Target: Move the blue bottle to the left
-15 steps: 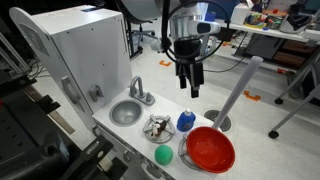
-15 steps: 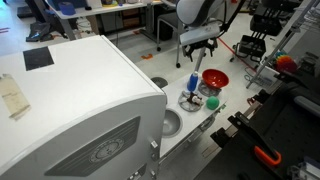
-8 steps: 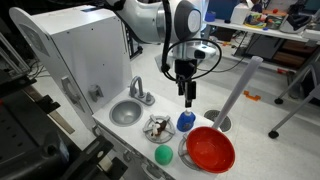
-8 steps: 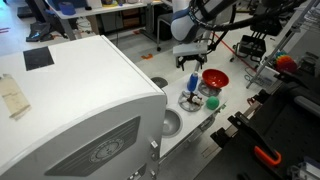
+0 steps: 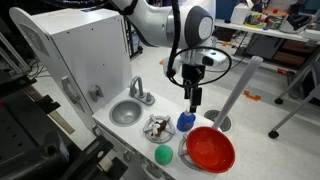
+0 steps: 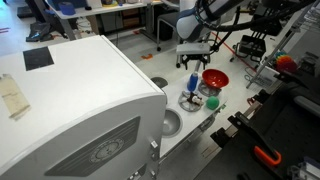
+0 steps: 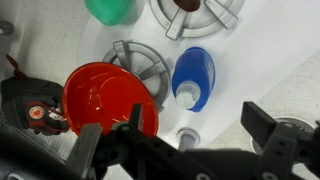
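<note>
Next, my gripper moves down around the blue bottle's white cap [image 5: 188,114] [image 7: 187,96] and closes its fingers, since they are still open and empty just above the bottle.
The blue bottle [image 5: 186,122] is small, bright blue, with a white cap. It stands on the white toy-kitchen counter between a grey burner and the red bowl. It also shows in an exterior view [image 6: 193,82] and in the wrist view [image 7: 193,75]. My gripper [image 5: 193,99] hangs just above the bottle, fingers pointing down, and it also shows from the opposite side [image 6: 193,65]. In the wrist view the two dark fingers [image 7: 185,140] are spread wide with nothing between them, and the bottle lies just beyond the fingertips.
A large red bowl [image 5: 210,150] sits next to the bottle. A green ball [image 5: 164,155] lies at the counter's front edge. A burner holding a small brown object [image 5: 157,127], a round sink [image 5: 125,113] and a faucet [image 5: 140,90] lie further along the counter. A grey post [image 5: 235,95] stands behind.
My gripper has come down and shifted slightly toward the blue bottle. The bottle, bowl and ball have not moved.
</note>
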You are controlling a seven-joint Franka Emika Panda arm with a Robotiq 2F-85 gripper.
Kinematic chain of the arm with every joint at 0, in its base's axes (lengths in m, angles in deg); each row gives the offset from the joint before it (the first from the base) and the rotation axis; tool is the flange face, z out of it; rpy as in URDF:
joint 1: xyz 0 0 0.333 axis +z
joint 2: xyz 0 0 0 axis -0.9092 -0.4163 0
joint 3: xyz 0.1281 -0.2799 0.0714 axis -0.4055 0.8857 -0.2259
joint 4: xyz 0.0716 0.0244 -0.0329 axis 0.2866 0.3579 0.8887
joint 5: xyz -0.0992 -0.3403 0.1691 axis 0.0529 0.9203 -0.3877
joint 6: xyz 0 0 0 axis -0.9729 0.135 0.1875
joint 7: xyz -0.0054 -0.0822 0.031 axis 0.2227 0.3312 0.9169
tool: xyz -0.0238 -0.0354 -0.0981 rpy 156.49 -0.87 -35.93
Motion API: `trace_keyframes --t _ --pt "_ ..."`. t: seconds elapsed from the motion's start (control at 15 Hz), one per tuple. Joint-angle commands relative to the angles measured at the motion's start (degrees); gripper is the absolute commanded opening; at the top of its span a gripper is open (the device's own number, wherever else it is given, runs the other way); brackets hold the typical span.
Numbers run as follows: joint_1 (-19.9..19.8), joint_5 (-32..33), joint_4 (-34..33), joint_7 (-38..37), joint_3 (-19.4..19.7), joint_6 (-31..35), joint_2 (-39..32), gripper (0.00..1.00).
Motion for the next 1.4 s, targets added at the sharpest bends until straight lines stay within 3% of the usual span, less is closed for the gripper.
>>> trace_keyframes --t 0.0,0.6,0.67,0.8,1.33 --pt "-0.48 -1.57 0.88 -2.13 -0.46 2.05 0.01 1.00" --pt "-1.65 -2.99 2.34 -5.96 -0.38 4.33 0.01 1.00" --pt "-1.77 -3.10 2.43 -6.40 -0.45 4.25 0.01 0.95" --pt "-1.92 -3.22 2.65 -7.17 -0.52 4.00 0.01 0.71" --pt "-1.26 -3.04 2.96 -8.13 -0.31 4.25 0.02 0.12"
